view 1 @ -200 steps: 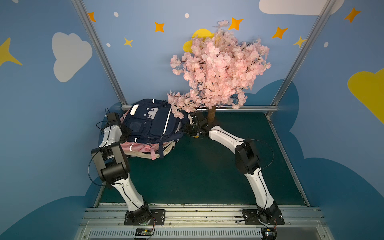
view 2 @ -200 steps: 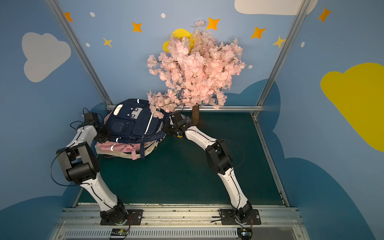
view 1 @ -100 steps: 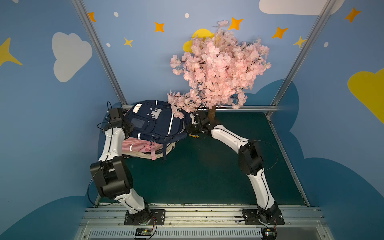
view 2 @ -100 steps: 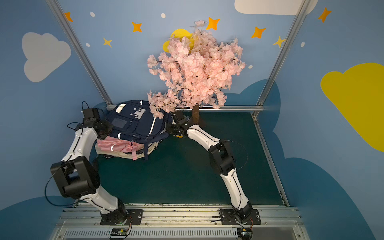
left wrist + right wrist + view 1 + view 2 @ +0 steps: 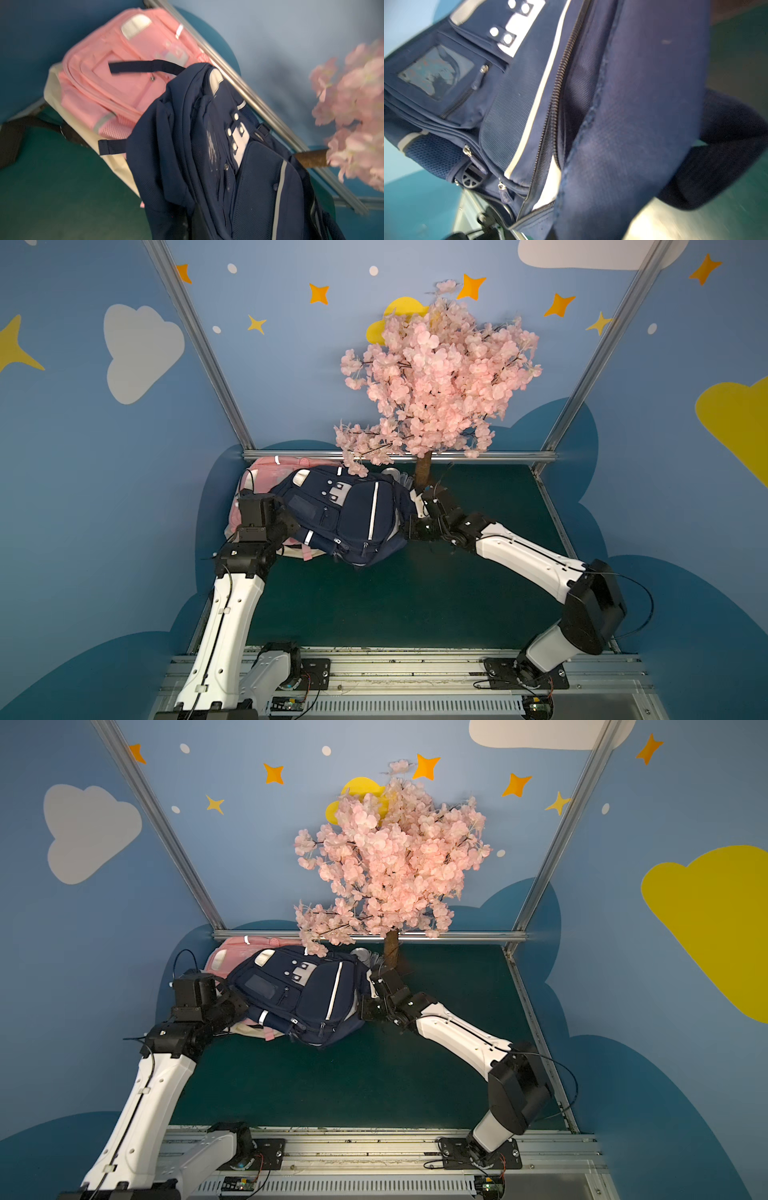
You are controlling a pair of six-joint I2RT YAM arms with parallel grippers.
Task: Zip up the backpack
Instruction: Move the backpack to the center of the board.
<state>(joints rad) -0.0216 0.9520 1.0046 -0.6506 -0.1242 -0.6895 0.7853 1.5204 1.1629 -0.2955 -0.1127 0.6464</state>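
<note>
Bare green table lies below my right gripper, toward my base. My right gripper will move back and down to it and let go of the navy backpack [image 5: 349, 518] off the pink one.
A navy backpack [image 5: 349, 518] [image 5: 307, 994] hangs tilted between my two arms, above the green table at the back left. My left gripper [image 5: 291, 526] [image 5: 239, 1006] is shut on its left edge; in the left wrist view navy fabric [image 5: 207, 187] covers the jaws. Shut on its right edge is my right gripper [image 5: 409, 522] [image 5: 361, 1002]. In the right wrist view a long zipper [image 5: 556, 93] gapes open along the side, white lining [image 5: 552, 182] shows inside, and a navy flap [image 5: 633, 145] hides the jaws.
A pink backpack [image 5: 270, 472] [image 5: 116, 72] lies on a cream bag [image 5: 58, 108] in the back left corner, partly under the navy one. A pink blossom tree [image 5: 436, 385] stands at the back; its trunk [image 5: 423, 472] is close behind my right gripper. A metal rail [image 5: 498, 456] edges the back.
Both arms have carried the navy backpack right and toward the front, off the pink one, which now shows behind it. The left arm has folded, its elbow drawn in to the front edge.
</note>
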